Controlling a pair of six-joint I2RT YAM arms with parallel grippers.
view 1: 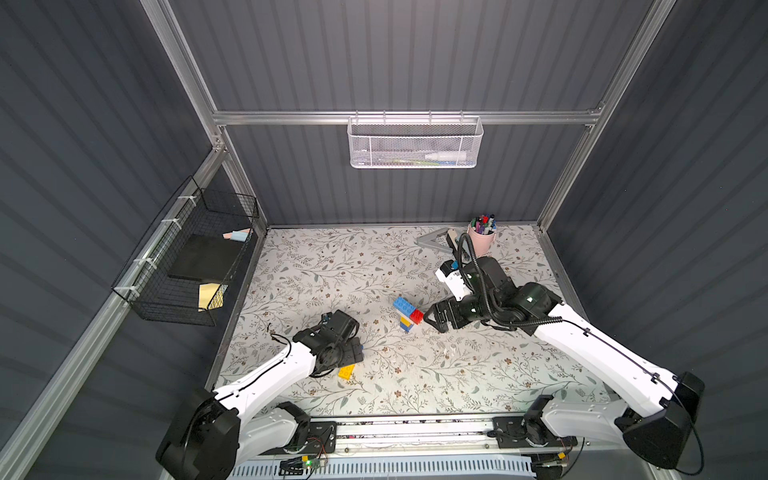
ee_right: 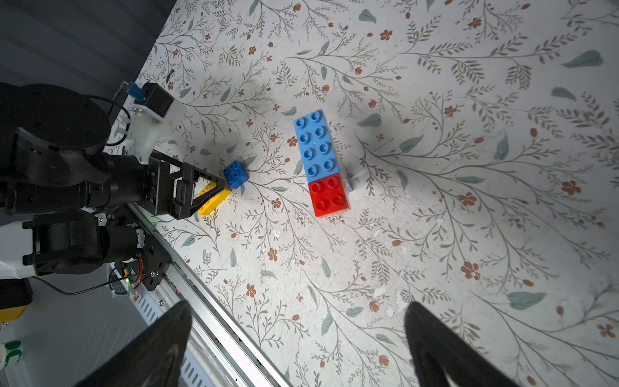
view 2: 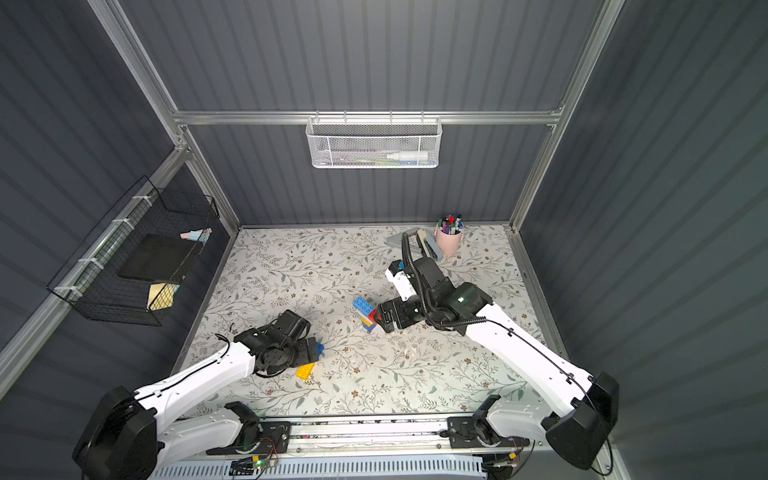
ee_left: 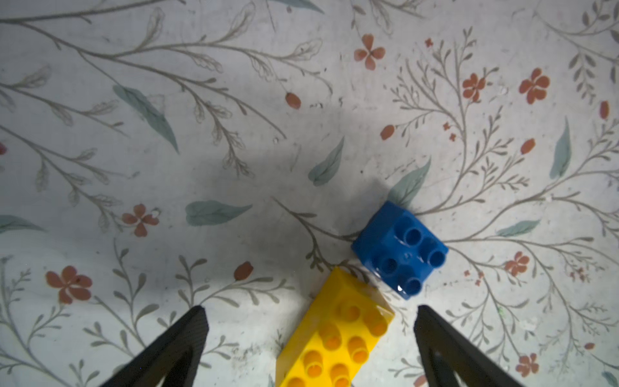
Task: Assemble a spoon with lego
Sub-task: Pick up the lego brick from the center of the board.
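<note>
My left gripper needs to go down next and close across the long sides of the yellow oblong brick (view 1: 346, 371) (ee_left: 338, 335), which is below it, between its open fingers.
The part-built lego model (view 1: 408, 313) lies mid-table in both top views (view 2: 365, 312). Its top layer is a blue oblong brick (ee_right: 316, 147) joined to a red square brick (ee_right: 328, 197), with yellow, white and blue showing beneath. My right gripper (ee_right: 298, 306) is open and empty, just right of the red end (view 1: 431, 319). Two loose lego bricks lie at the front left: a yellow oblong brick (ee_left: 338, 335) and a small blue square brick (ee_left: 400, 249). My left gripper (ee_left: 310, 311) hangs open over them, with the yellow brick between its fingers and no contact visible.
A pink cup of pens (view 1: 482, 241) and a grey triangular stand (view 1: 434, 243) sit at the back right. A white mesh basket (view 1: 415, 143) hangs on the back wall and a black wire basket (view 1: 187, 266) on the left wall. A metal rail (view 1: 415, 428) runs along the front edge.
</note>
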